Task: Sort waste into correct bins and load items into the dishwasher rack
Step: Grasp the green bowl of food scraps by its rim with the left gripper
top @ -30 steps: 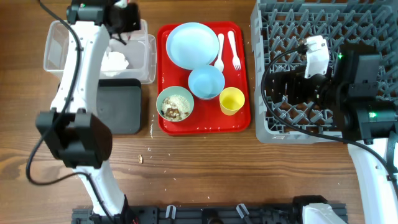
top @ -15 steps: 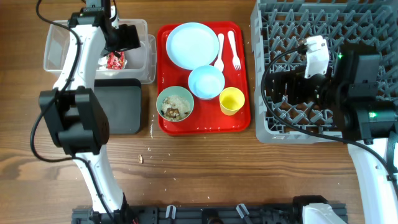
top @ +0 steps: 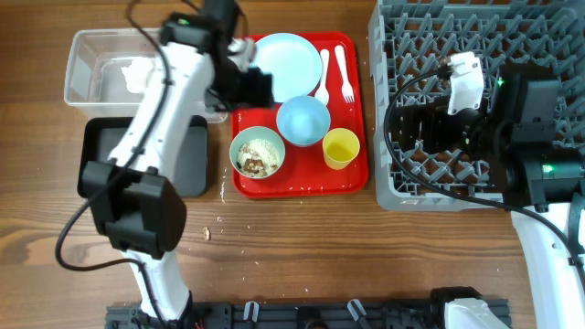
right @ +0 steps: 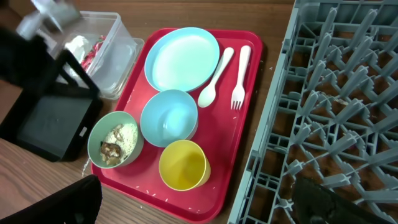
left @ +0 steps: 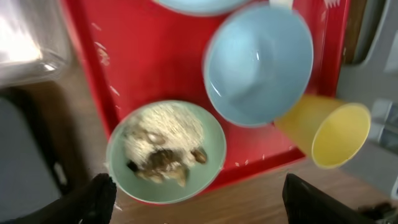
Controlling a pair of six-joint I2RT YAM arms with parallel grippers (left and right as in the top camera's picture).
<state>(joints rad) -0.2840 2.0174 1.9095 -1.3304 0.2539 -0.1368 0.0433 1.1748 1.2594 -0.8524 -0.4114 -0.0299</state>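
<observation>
My left gripper moves down and back onto the pale green bowl's rim next, on the side by the blue bowl (left: 258,62), since scraps fill the green bowl.
My left gripper (top: 252,85) hangs open and empty over the left part of the red serving tray (top: 352,178). Below it in the left wrist view is a pale green bowl (left: 165,152) of white-and-brown food scraps, with a blue bowl (left: 258,62) and a yellow cup (left: 333,134) beside it. A pale blue plate (top: 282,64), a white spoon (top: 323,78) and a fork (top: 345,75) lie at the tray's far end. The clear tub (top: 87,68) holds a white tissue (top: 137,73) and a red wrapper (right: 96,48). My right gripper (top: 409,121) is open above the grey dishwasher rack (top: 439,55).
A shallow black tray (top: 110,155) sits in front of the clear tub, partly under my left arm. A few crumbs (top: 207,233) lie on the wooden table near the red tray's front left corner. My right arm covers the rack's right half.
My left gripper opened over the clear tub, left the red wrapper there, then swung right to above the red tray. The right arm has not moved.
</observation>
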